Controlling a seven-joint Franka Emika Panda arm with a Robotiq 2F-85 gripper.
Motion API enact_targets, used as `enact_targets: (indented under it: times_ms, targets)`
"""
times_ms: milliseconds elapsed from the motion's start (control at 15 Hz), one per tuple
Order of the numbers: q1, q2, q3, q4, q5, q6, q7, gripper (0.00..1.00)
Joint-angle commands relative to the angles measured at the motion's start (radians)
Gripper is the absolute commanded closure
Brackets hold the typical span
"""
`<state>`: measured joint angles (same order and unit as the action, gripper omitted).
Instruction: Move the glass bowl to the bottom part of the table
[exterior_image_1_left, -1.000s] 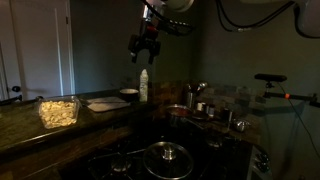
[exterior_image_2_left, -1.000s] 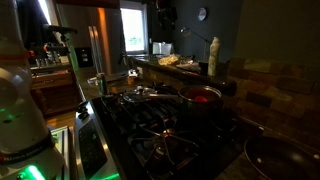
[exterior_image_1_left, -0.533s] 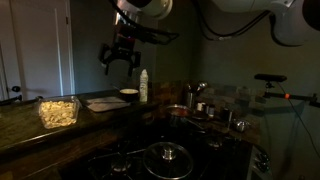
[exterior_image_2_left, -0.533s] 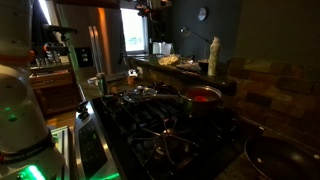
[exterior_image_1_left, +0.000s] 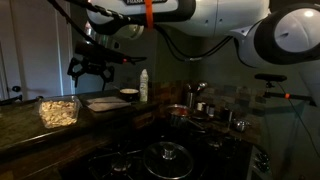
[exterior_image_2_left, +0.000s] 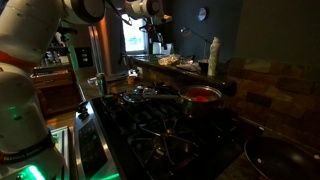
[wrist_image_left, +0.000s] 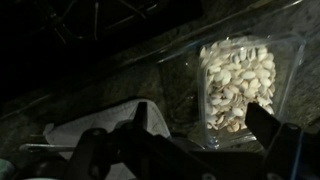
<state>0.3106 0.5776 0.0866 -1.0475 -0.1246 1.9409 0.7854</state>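
Note:
I will lower my gripper next, so that its open fingers come down over the glass bowl's rim by the white sheet.
The glass bowl, clear and squarish with pale beige pieces inside, stands on the dark countertop at the left. It also shows in the wrist view at upper right, and small and far off in an exterior view. My gripper hangs in the air above and slightly right of the bowl, apart from it. In the wrist view my gripper is open and empty, its dark fingers spread below the bowl.
A white flat sheet and a small white dish lie right of the bowl, with a white bottle behind. A glass pot lid lies on the black stovetop. A metal pot stands on a burner.
My arm has swung left across the counter, from above the white bottle to above the glass bowl. The gripper stays open. The bowl has not moved.

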Motion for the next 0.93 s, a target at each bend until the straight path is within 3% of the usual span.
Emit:
enact_targets:
  times_ms: [0,267,600,867]
  targets:
    - [-0.011,0.021,-0.012,0.036,0.001,-0.002,-0.037,0.00]
    - [-0.020,0.032,-0.014,0.053,0.002,-0.002,-0.050,0.00]
    - [-0.038,0.105,0.009,0.082,0.015,0.159,-0.202,0.00]
    - [-0.034,0.169,0.016,0.106,0.015,0.201,-0.274,0.00]
